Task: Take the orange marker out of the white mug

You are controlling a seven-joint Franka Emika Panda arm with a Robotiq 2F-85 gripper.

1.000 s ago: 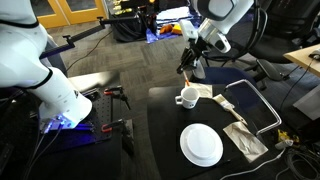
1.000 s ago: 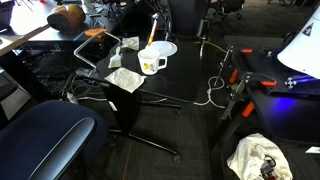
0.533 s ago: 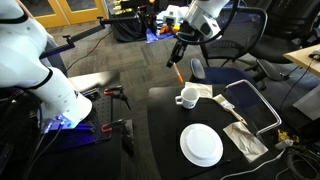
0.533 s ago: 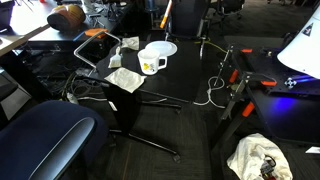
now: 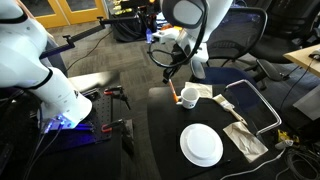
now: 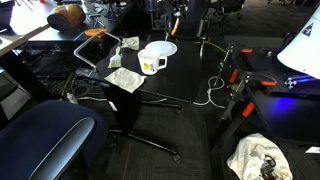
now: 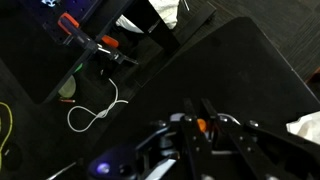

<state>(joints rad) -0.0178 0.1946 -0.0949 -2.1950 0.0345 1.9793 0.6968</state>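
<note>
I will next turn my gripper and lower the orange marker away from the mug, toward the bare black tabletop [image 5: 167, 121] [image 7: 172, 103] beside the plate.
The white mug [image 5: 187, 96] stands on the black table [image 5: 160, 130], near its far edge; it also shows in an exterior view [image 6: 153, 60], where it has a yellow print. My gripper [image 5: 172, 86] is shut on the orange marker [image 5: 173, 97] and holds it upright just beside the mug, outside it, over the table's far corner. In the wrist view the marker [image 7: 201, 125] is an orange spot pinched between the dark fingers [image 7: 198, 122] above the black tabletop. The arm [image 6: 190, 15] is dark behind the mug, and the marker is hard to make out there.
A flat white plate [image 5: 201, 145] lies in front of the mug. Crumpled paper [image 5: 245, 138] and a metal frame [image 5: 255, 100] sit at the table's side. A white cable [image 7: 95, 110] lies on the floor beyond the edge, and red-handled clamps are fixed to the edge of my own table. A blue chair [image 6: 40, 140] stands nearby.
The gripper, holding the marker, has swung away from above the mug and come down beside it, toward the table's far corner.
</note>
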